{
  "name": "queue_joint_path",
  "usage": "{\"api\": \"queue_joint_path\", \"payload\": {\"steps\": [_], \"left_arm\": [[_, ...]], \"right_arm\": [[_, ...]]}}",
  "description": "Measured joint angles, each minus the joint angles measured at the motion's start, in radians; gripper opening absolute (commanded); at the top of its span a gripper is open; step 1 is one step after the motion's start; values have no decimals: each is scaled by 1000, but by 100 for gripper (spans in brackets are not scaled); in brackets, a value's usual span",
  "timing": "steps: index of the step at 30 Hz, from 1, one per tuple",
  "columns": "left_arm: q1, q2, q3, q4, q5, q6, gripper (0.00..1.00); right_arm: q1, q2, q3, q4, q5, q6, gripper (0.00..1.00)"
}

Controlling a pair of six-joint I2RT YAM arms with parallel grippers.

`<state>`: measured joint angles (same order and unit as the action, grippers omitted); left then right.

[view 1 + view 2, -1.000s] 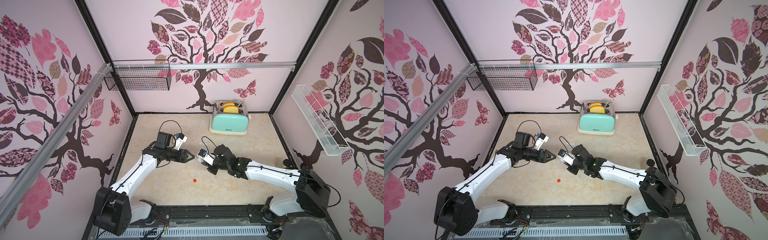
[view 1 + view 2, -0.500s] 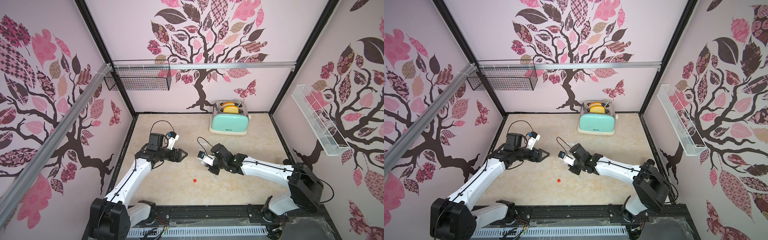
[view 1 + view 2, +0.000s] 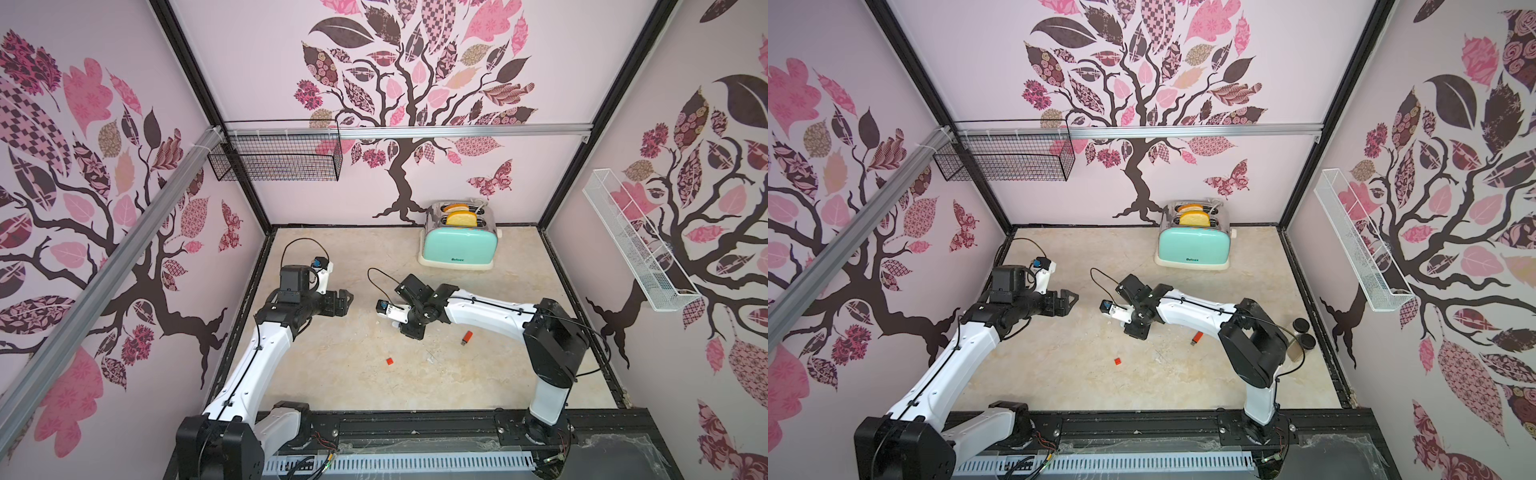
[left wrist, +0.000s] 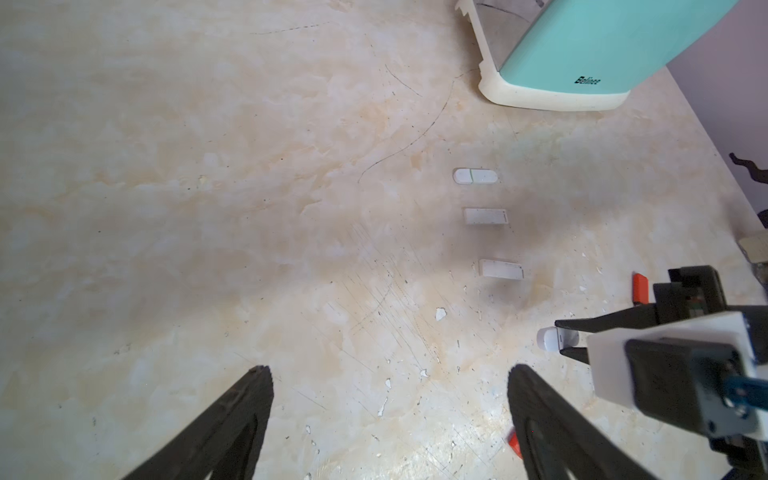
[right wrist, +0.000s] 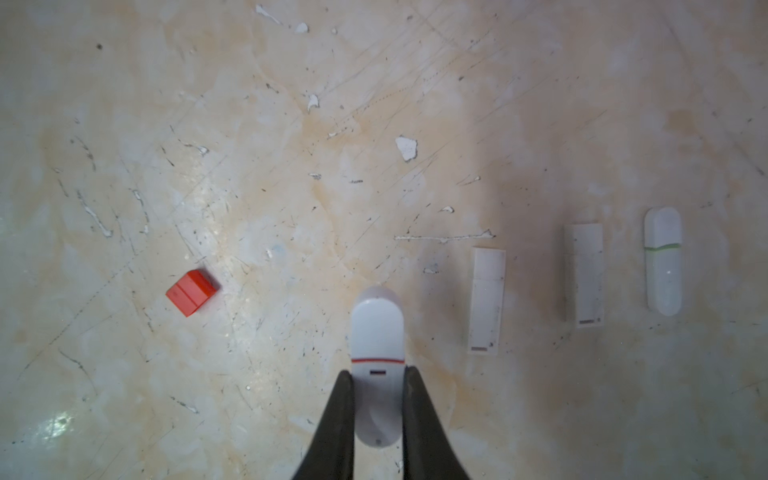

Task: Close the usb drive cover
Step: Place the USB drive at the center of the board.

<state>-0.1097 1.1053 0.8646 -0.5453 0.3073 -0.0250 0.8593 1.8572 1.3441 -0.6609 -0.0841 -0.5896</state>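
The right gripper brings the usb drive down onto bare tabletop between the red cube and the white drives next and releases it. The cover already sits flush at the seam.
A white usb drive (image 5: 377, 332) with a thin red seam line is clamped between the fingers of my right gripper (image 5: 377, 372), a little above the table. Its rounded cover end sticks out past the fingertips and sits flush against the body at the seam. From the left wrist view the same usb drive (image 4: 552, 338) pokes out of the right gripper toward the left arm. My left gripper (image 4: 388, 370) is open and holds nothing. In both top views the left gripper (image 3: 347, 297) (image 3: 1073, 298) stands well apart to the left of the right gripper (image 3: 399, 326).
A small red cube (image 3: 389, 361) (image 5: 192, 292) lies on the table in front of the grippers. A red usb drive (image 3: 467, 337) lies under the right arm. Three white drives (image 5: 486, 301) (image 5: 584, 274) (image 5: 663, 266) lie in a row. A mint toaster (image 3: 457, 245) stands at the back.
My left gripper has drawn back to the left, away from the right gripper, and opened wide. The right gripper stays shut on the white usb drive.
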Motion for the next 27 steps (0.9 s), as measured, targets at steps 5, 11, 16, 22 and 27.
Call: {"api": "queue_joint_path", "payload": {"steps": [5, 11, 16, 22, 27], "left_arm": [[1, -15, -3, 12, -13, 3, 98], [5, -13, -3, 26, -14, 3, 98], [5, -12, -3, 29, -13, 1, 98], [5, -12, -5, 29, -7, -1, 98], [6, -12, -6, 31, 1, -1, 98]], "right_arm": [[-1, 48, 16, -41, 21, -5, 10], [4, 94, 31, -68, 37, 2, 11], [16, 138, 44, -74, 55, 2, 19], [21, 146, 69, -95, 66, 7, 41], [21, 108, 67, -126, 58, 11, 63]]}}
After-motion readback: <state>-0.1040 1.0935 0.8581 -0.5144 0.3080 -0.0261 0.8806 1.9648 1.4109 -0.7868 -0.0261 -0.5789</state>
